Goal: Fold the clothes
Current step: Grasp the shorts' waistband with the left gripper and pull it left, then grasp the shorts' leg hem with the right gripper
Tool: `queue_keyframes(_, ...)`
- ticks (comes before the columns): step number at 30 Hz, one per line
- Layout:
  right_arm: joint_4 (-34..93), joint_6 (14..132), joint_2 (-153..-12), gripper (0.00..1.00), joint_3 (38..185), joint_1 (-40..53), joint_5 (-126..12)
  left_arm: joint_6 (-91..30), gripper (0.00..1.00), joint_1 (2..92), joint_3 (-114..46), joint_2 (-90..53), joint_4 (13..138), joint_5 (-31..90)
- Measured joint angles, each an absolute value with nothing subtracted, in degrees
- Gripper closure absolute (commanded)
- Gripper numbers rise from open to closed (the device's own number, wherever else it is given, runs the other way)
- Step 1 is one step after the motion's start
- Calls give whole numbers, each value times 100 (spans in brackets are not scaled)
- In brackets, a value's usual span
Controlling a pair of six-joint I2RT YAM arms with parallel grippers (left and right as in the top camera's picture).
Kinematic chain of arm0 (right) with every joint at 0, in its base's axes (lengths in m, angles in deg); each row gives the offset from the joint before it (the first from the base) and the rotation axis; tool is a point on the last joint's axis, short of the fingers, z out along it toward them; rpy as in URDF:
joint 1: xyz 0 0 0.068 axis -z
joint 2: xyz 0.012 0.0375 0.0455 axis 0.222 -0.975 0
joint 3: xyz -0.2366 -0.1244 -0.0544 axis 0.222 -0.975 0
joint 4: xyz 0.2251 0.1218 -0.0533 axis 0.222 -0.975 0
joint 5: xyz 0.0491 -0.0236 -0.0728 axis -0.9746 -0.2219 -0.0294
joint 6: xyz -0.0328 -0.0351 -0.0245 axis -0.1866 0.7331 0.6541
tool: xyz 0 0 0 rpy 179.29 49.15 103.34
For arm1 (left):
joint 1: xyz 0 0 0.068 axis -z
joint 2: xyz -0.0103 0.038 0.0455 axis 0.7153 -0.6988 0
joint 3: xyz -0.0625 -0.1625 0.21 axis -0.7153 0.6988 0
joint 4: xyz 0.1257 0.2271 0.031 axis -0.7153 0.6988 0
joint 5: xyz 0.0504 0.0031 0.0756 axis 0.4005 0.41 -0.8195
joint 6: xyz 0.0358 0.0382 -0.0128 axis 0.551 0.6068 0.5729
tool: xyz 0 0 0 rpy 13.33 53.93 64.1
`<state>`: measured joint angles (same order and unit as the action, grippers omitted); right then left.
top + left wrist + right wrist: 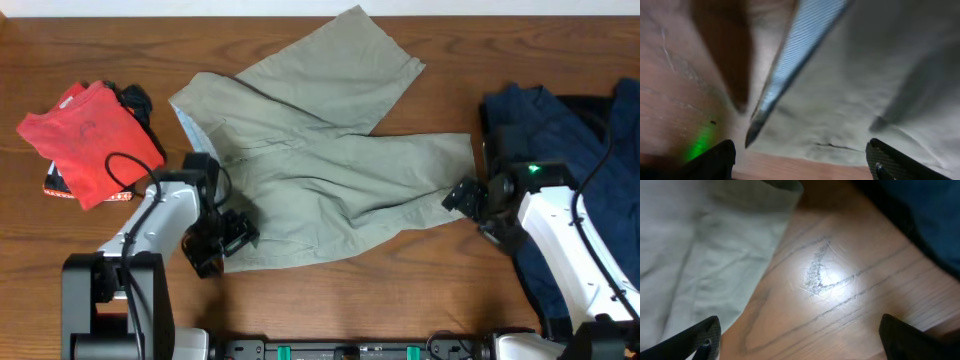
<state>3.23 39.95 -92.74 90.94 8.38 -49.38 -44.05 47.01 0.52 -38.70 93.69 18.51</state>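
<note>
The robot's right gripper will move down next onto the near end of the leg's hem.
The khaki-beige trousers [320, 165] lie spread on the wooden table [400, 280], one leg pointing to the back right, the other to the right. My left gripper [222, 240] is open and empty at the trousers' front left edge; the left wrist view shows the khaki cloth [865, 85] and a pale blue inner band [800, 45] between my open fingers [800, 162]. My right gripper [462, 195] is open and empty at the right leg's hem; the right wrist view shows that hem [705, 255] left of bare wood between my fingers [800, 342].
A red T-shirt [90, 140] lies folded at the left on dark cloth [135, 100]. Dark blue denim [560, 130] lies at the right, under and behind my right arm, and shows in the right wrist view [925, 215].
</note>
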Motion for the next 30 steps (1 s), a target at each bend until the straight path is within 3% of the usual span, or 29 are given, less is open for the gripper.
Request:
queue_keyframes(5, 701, 3647, -9274, 1, 8659, 838, -5058, -4700, 17, 4701, 267, -3870, 9269, 1891)
queue_keyframes(14, 889, 3499, -9272, 1, 8469, 838, -5093, -5131, 62, 4701, 313, -3870, 8724, 1783)
queue_keyframes(17, 972, 3494, -9274, 1, 8466, 838, -5102, -5162, 71, 4701, 313, -3870, 8773, 1779)
queue_keyframes(21, 1046, 3483, -9274, 1, 8466, 838, -5109, -5052, 72, 4701, 313, -3870, 9105, 1783)
queue_keyframes(25, 1234, 3479, -9274, 1, 8466, 838, -5109, -4807, 89, 4701, 315, -3870, 9446, 1786)
queue_keyframes(30, 1267, 3477, -9272, 1, 8466, 838, -5111, -4523, 94, 4701, 315, -3868, 9520, 1783)
